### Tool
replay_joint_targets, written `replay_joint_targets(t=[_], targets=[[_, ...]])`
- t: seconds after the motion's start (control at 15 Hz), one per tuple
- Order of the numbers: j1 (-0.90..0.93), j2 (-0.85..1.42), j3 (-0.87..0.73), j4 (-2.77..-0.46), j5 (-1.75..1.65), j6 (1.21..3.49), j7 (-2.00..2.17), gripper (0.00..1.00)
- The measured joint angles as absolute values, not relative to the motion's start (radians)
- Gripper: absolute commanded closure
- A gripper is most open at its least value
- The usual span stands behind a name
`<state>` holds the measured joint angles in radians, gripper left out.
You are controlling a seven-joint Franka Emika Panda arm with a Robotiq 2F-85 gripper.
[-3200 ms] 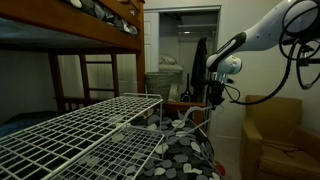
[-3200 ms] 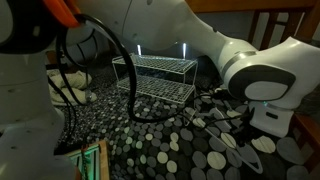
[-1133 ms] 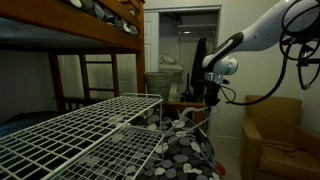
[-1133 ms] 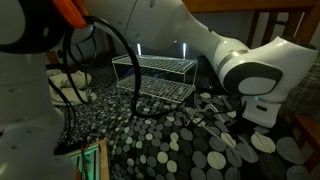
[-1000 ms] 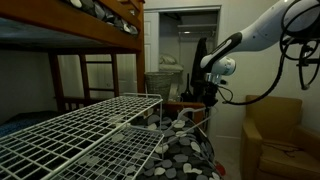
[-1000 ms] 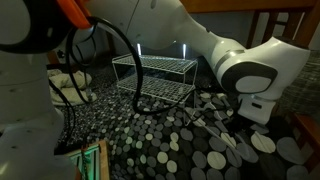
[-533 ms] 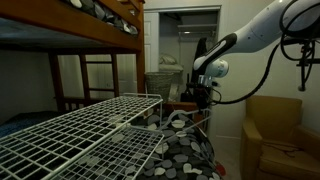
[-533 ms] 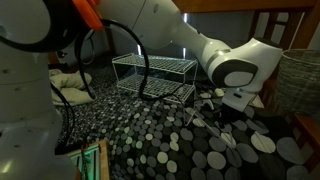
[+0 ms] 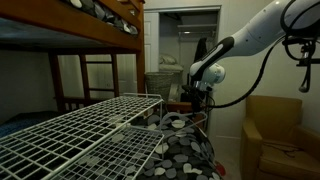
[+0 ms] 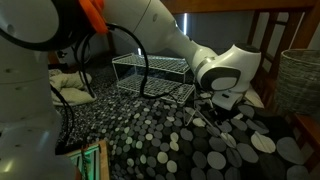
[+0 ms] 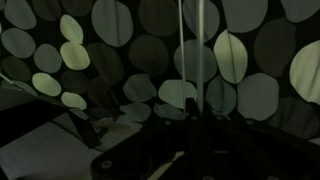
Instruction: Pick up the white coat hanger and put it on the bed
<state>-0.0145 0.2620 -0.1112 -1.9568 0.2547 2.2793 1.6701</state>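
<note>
My gripper carries the white coat hanger down a little and toward the rack next, over the open spotted bedcover point(image 9: 181, 143) point(image 11: 188, 70).
The white coat hanger point(image 11: 181, 40) shows in the wrist view as two thin pale lines running up from the dark jaws over the spotted bedcover. My gripper point(image 11: 190, 128) is shut on it. In an exterior view the gripper point(image 10: 222, 106) hangs low over the bed point(image 10: 140, 140), with thin white hanger lines point(image 10: 204, 118) just beneath it. In an exterior view the gripper point(image 9: 199, 100) is above the bed's point(image 9: 182, 150) far corner; the hanger shows just beneath it there.
A large white wire grid rack point(image 9: 80, 135) lies on the bed, seen further back as the rack point(image 10: 155, 75). A wooden bunk frame point(image 9: 95, 35) rises behind. An armchair point(image 9: 275, 130) stands beside the bed, and a wicker basket point(image 10: 298, 80) stands at the side.
The arm has swung with the hanger from the bed's edge in over the spotted cover, toward the wire rack. The gripper has stayed shut.
</note>
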Motion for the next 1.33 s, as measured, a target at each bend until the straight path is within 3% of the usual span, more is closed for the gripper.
replay_joint_targets(t=[1.33], targets=[[0.021, 0.234, -0.022, -2.137, 0.271, 2.377, 1.580, 0.99]])
